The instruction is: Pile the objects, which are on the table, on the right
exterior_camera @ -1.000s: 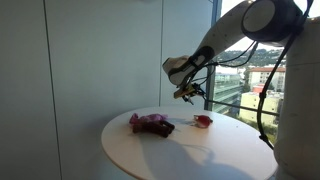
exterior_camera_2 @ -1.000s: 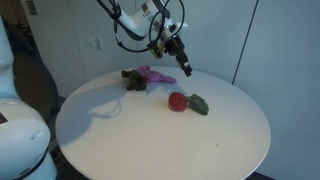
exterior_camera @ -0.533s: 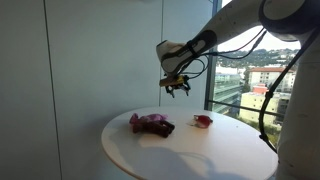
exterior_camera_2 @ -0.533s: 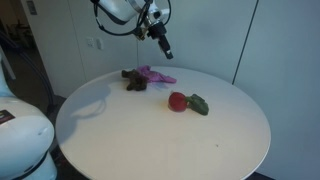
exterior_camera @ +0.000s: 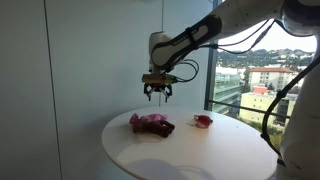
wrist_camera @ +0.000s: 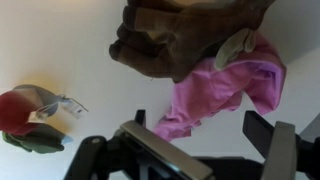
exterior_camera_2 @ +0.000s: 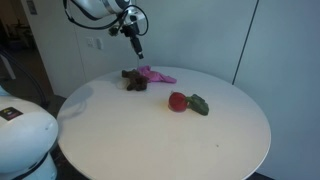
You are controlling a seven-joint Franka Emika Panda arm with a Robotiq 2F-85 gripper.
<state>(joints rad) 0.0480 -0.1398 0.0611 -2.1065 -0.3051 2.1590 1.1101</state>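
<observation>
The brown soft object lies uncovered against the pink cloth, so my open gripper next lowers past the cloth onto the brown object's middle (exterior_camera: pixel 155 126) (wrist_camera: pixel 203 32) and closes.
A pink cloth (exterior_camera: pixel 149 119) (exterior_camera_2: pixel 158 74) lies against a brown soft object (exterior_camera: pixel 161 128) (exterior_camera_2: pixel 131 80) on the round white table (exterior_camera: pixel 180 160) (exterior_camera_2: pixel 160 135). A red object (exterior_camera: pixel 203 121) (exterior_camera_2: pixel 177 101) lies apart from them, with a dark green object (exterior_camera_2: pixel 198 104) next to it. My gripper (exterior_camera: pixel 157 97) (exterior_camera_2: pixel 139 55) hangs open and empty well above the pink cloth. In the wrist view the gripper (wrist_camera: pixel 200 125) has its fingers spread wide, with the pink cloth (wrist_camera: pixel 215 85) and brown object (wrist_camera: pixel 180 35) below and the red object (wrist_camera: pixel 15 110) to the left.
The table is large, with much free space around the objects. A large window (exterior_camera: pixel 250 70) stands behind it in an exterior view. A grey wall (exterior_camera_2: pixel 210 35) and a white robot body part (exterior_camera_2: pixel 20 140) stand near the table.
My gripper has risen and swung away from above the red object to above the pink cloth and brown object. The objects on the table have not moved.
</observation>
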